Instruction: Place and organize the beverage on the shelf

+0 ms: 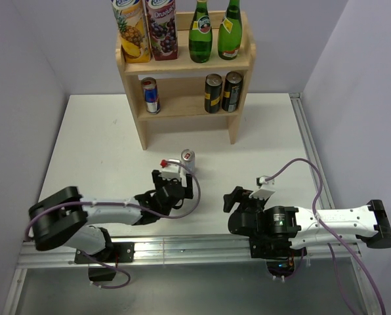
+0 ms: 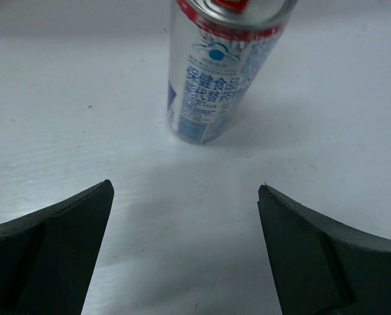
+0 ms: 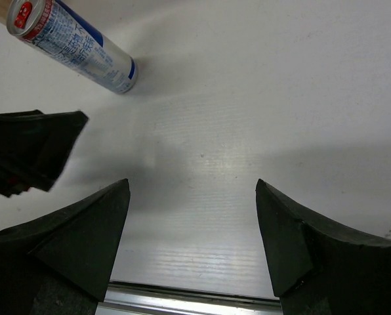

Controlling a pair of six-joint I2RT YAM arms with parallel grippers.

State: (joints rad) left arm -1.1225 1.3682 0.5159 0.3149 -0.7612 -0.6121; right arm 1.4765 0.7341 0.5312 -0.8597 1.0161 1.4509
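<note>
The silver can stands upright outward of my left gripper, so my left gripper should go outward and down until its open fingers are on both sides of the can's printed body [image 1: 189, 165] [image 2: 210, 75].
A silver and blue can [image 1: 187, 159] with a red-ringed top stands upright on the white table in front of the light-wood shelf [image 1: 241, 59]. It also shows in the left wrist view [image 2: 212, 72] and the right wrist view [image 3: 74, 47]. My left gripper [image 1: 179, 180] is open and empty, just short of the can, its fingertips [image 2: 90, 210] wide apart. My right gripper [image 1: 238, 200] is open and empty over bare table, right of the can. The shelf holds two juice cartons [image 1: 146, 29] and two green bottles [image 1: 214, 29] on top, a silver-blue can [image 1: 149, 95] and two dark cans [image 1: 222, 92] below.
The table [image 1: 97, 144] ends at a metal rail [image 1: 182, 252] at the near edge and another rail [image 1: 310, 144] on the right. Grey walls close in the left, back and right. The left arm's finger [image 3: 31, 147] shows at the left of the right wrist view.
</note>
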